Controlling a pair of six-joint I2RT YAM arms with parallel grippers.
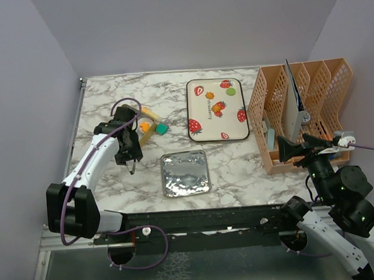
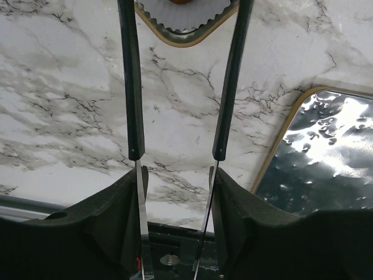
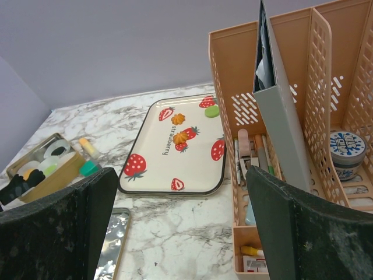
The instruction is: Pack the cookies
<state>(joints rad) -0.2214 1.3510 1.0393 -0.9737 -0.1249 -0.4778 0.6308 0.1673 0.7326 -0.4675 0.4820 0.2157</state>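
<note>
My left gripper moves past the silver tray toward the strawberry tray's near edge next and should keep hold of the tongs there, since cookies still lie on the strawberry tray.
Two orange cookies and a green cookie lie on the white strawberry tray. A wooden box at the left holds white paper cups, some with cookies in them; one orange cookie shows there. My left gripper is shut on thin metal tongs just near of the box. The tongs' arms stand apart and their tips are out of view. My right gripper is open and empty, in front of the organiser.
A shiny silver tray lies at the near middle of the marble table, right of my left gripper. An orange file organiser with a grey binder stands at the right. A teal block lies beside the box.
</note>
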